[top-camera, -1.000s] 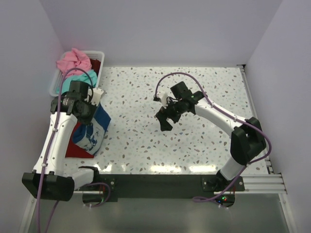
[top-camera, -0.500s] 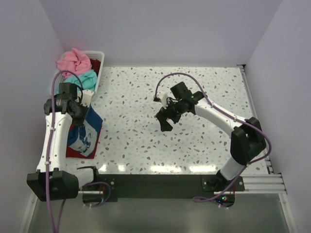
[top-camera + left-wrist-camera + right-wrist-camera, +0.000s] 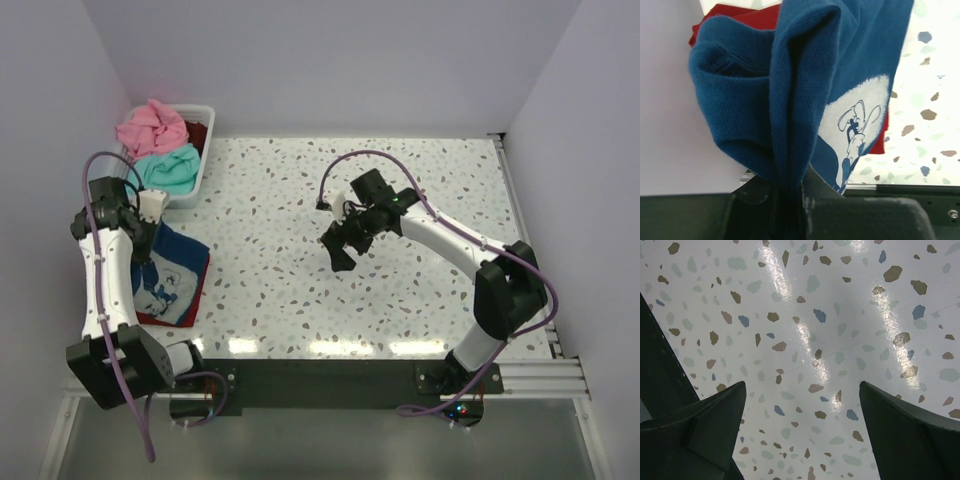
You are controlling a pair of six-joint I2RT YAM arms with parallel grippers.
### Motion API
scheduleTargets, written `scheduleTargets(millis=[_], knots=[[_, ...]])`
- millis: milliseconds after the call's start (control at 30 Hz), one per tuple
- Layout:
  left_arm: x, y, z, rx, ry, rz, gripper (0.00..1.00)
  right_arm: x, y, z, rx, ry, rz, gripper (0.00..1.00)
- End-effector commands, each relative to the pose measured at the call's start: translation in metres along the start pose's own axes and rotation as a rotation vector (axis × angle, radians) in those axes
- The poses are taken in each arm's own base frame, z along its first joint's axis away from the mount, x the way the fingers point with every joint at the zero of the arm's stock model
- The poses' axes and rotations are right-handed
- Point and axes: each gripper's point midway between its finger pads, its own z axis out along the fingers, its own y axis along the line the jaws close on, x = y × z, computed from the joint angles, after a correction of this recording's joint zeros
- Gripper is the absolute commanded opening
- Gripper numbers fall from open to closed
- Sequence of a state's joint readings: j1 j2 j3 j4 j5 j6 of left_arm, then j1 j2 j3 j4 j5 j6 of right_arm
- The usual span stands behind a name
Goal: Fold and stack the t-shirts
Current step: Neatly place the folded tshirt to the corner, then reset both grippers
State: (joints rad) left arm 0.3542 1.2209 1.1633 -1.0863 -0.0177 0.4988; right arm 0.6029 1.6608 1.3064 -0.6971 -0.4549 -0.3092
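The navy t-shirt's end goes toward the wall with my left gripper next, for release over the red t-shirt's uncovered corner, to the gripper's left in the wrist view.
The navy t-shirt (image 3: 172, 275) with its white-and-blue print lies folded at the table's left edge, on top of the dark red t-shirt (image 3: 160, 319), whose edge shows under it. My left gripper (image 3: 150, 232) is shut on the navy shirt's far end; in the left wrist view the navy cloth (image 3: 790, 95) bunches between the jaws, with the red shirt (image 3: 747, 17) behind. The pink t-shirt (image 3: 150, 125) and teal t-shirt (image 3: 168, 168) lie in the basket. My right gripper (image 3: 340, 245) is open and empty over the table's middle, its fingers (image 3: 705, 425) wide apart.
The white plastic basket (image 3: 192, 183) stands at the back left corner against the left wall. A speckled tabletop (image 3: 400, 290) runs to the right rail. The wall is close beside my left arm.
My left gripper has carried the navy shirt leftward and down, laying it flatter onto the red shirt. The right arm has not moved.
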Motion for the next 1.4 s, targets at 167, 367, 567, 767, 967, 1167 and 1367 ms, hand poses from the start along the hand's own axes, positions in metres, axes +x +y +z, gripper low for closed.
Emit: scheduleTargets(millis=[167,367,567,767,967,1167,1367], knots=[[0.008,0.037,0.018,-0.062,-0.012,-0.025,0.00,-0.005,-0.002,-0.006,0.014,0.008,-0.019,0.99],[0.017,0.054,0.033,-0.081,0.006,-0.049,0.00,-0.005,-0.004,-0.006,0.015,0.014,-0.015,0.99],[0.022,0.082,0.045,-0.147,0.012,-0.066,0.21,-0.004,-0.004,-0.006,0.019,0.020,-0.017,0.99],[0.005,0.107,0.033,-0.205,-0.039,-0.078,0.71,-0.005,-0.006,-0.010,0.035,0.022,-0.028,0.99],[-0.040,0.108,-0.004,-0.176,-0.182,-0.046,1.00,-0.006,-0.010,-0.016,0.063,0.014,-0.021,0.99],[-0.121,0.047,-0.036,-0.114,-0.390,0.103,1.00,-0.008,-0.026,-0.033,0.109,-0.030,0.040,0.99],[-0.220,-0.047,-0.051,0.059,-0.557,0.223,1.00,-0.003,-0.062,-0.071,0.210,-0.115,0.164,0.98]])
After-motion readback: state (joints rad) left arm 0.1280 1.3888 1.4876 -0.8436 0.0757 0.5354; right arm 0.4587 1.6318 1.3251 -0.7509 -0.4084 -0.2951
